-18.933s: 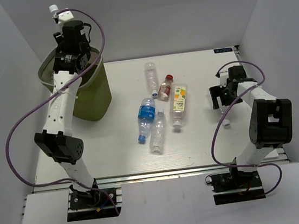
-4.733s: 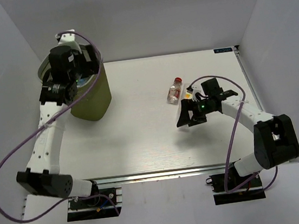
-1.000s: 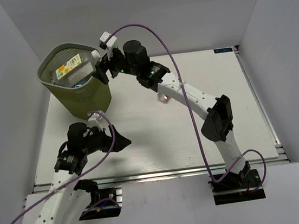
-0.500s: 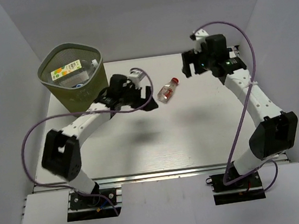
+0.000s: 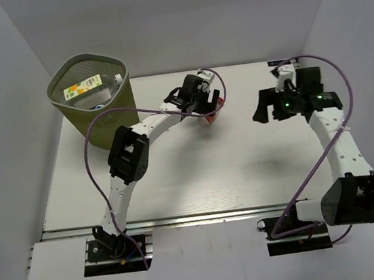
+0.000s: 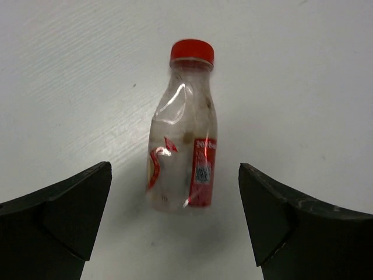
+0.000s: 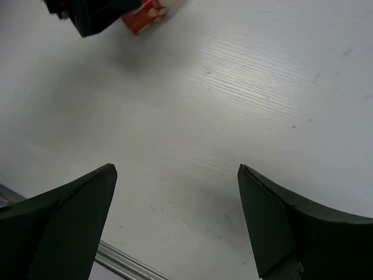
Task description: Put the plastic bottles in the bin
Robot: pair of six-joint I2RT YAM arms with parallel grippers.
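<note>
My left gripper moves down astride the bottle's labelled lower body (image 5: 212, 116) (image 6: 181, 174) and closes next, since that part lies below it, between its open fingers.
A clear plastic bottle with a red cap (image 6: 183, 157) lies on its side on the white table, cap pointing away from the left wrist camera. My left gripper (image 6: 175, 169) hovers open over it, one finger on each side of its lower body, neither touching. From above, the left gripper (image 5: 206, 105) covers most of that bottle (image 5: 218, 101). The olive mesh bin (image 5: 113, 122) stands at the far left corner with several bottles inside, a juice-labelled one (image 5: 82, 88) on top. My right gripper (image 5: 263, 113) hangs open and empty over bare table to the right.
In the right wrist view, the left gripper's black body (image 7: 93, 14) and a red bit of the bottle's label (image 7: 145, 14) show at the top left. The table's metal front rail (image 7: 125, 262) lies at the bottom. White walls enclose the table on three sides.
The right arm has drawn back from the bin to the right side of the table. The left gripper has reached out from the near left to over the red-capped bottle.
</note>
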